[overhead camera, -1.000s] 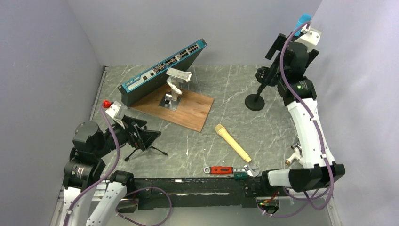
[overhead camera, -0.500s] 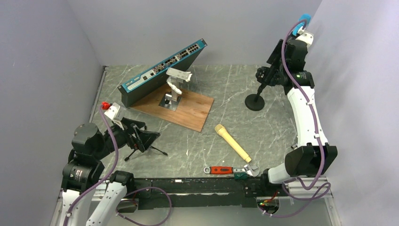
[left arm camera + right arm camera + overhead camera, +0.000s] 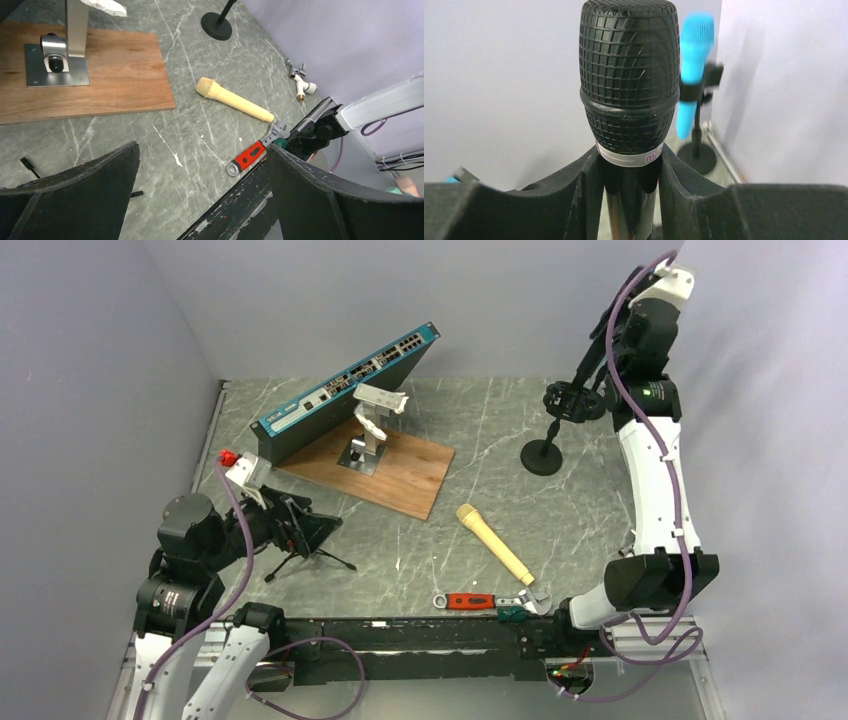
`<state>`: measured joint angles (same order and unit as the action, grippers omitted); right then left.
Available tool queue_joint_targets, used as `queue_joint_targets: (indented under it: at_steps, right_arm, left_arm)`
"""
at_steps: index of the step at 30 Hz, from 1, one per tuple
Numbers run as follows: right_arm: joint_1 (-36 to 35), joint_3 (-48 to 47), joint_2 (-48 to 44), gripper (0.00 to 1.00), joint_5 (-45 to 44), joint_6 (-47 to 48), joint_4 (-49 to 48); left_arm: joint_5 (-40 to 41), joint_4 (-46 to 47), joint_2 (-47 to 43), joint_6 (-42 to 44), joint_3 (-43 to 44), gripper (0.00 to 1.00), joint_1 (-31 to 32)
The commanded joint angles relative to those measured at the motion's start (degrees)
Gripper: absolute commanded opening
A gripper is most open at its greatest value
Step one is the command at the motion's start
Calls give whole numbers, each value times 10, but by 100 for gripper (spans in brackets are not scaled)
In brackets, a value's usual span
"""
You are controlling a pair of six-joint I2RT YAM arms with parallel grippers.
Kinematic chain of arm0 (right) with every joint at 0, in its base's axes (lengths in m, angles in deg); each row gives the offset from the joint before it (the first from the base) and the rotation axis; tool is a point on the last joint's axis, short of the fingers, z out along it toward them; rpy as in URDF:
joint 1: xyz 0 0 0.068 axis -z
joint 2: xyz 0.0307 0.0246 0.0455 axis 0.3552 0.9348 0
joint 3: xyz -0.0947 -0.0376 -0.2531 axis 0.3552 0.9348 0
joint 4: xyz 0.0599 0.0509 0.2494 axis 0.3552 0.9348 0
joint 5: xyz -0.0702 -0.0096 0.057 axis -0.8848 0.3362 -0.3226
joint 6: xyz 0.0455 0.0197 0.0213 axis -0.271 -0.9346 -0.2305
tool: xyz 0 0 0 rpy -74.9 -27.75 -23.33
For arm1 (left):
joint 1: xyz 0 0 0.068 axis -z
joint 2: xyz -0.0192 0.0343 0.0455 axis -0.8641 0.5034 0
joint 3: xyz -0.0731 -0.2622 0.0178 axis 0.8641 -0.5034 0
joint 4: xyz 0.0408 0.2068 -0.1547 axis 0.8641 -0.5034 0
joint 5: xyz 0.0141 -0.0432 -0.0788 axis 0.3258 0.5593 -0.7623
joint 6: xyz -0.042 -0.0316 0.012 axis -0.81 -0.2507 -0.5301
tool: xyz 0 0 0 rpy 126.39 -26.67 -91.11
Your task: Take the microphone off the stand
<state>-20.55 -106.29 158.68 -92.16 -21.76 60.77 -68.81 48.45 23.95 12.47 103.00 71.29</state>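
Note:
The robot needs to move its right gripper back and down to release on the bare tabletop beside the tan microphone, since that spot is below, to the gripper's left in the top view.
The black microphone [image 3: 629, 75], with a mesh head and a shiny shaft, stands upright between my right gripper's fingers [image 3: 574, 200]. My right gripper [image 3: 630, 192] is shut on the shaft just below the head. From above, the microphone [image 3: 596, 350] slants up from the stand's clip [image 3: 568, 400], held high by the right gripper [image 3: 607, 338]; I cannot tell if its lower end is still in the clip. The stand's round base [image 3: 541, 457] rests on the table. My left gripper [image 3: 202, 200] hangs open and empty at the near left [image 3: 300, 530].
A tan microphone [image 3: 493, 542] and a red-handled wrench [image 3: 470, 601] lie near the front edge. A blue network switch [image 3: 345, 390] leans over a wooden board [image 3: 400, 475] carrying a metal bracket. A small tripod [image 3: 310, 558] stands under the left gripper. A blurred blue microphone [image 3: 694, 50] on another stand shows by the wall.
My right gripper has closed on the black microphone, and the wrist has risen and tipped back from the stand's clip. The left arm has hardly moved.

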Motion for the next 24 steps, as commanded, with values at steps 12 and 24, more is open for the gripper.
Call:
queue_joint_targets:
  at_steps: [12, 24]
  right_arm:
    - [-17, -4, -46, 12, 477, -181, -349]
    - [-275, 363, -176, 3, 384, -65, -249]
  left_arm:
    - [-13, 55, 18, -25, 5, 99, 1]
    - [7, 60, 17, -16, -17, 99, 1]
